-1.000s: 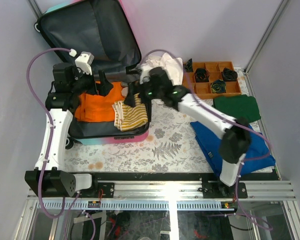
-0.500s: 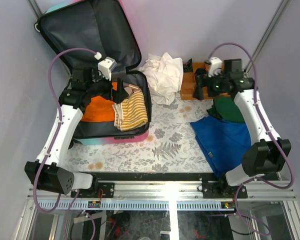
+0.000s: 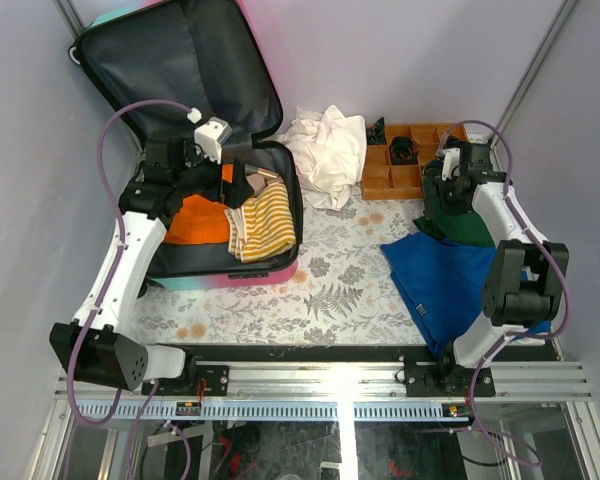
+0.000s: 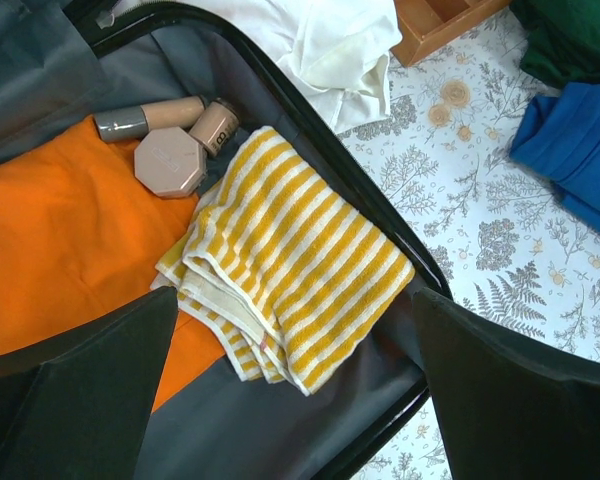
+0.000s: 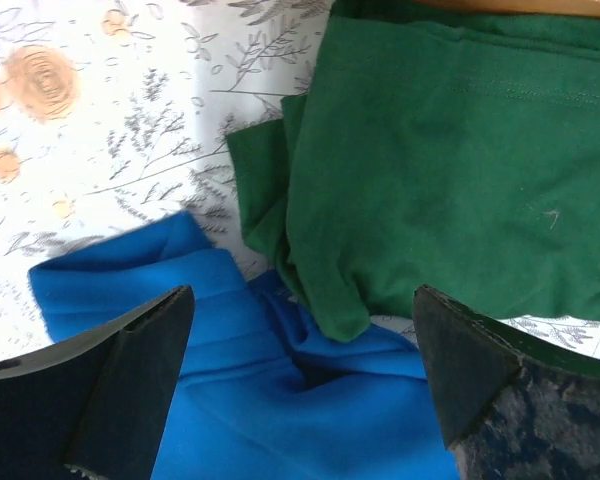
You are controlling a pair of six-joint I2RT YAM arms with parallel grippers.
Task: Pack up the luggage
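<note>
The green cloth's folded corner overlaps the blue cloth and points between my open fingers, so my right gripper needs to go down onto that corner and close there.
The luggage lies open at the back left, its lid raised. It holds an orange garment, a yellow striped towel and small cosmetics. My left gripper hovers open and empty above the case. In the left wrist view the gripper is over the towel, with the cosmetics and the case rim beyond. My right gripper is open and empty over a green cloth. In the right wrist view the gripper is above where the green cloth overlaps the blue cloth.
A white crumpled cloth lies right of the case. An orange compartment tray with dark items stands at the back right. The blue cloth lies at the right front. Walls close in on both sides.
My right arm swung from the suitcase across to the right, past the tray, and now sits over the green cloth. My left gripper shifted slightly right over the case.
</note>
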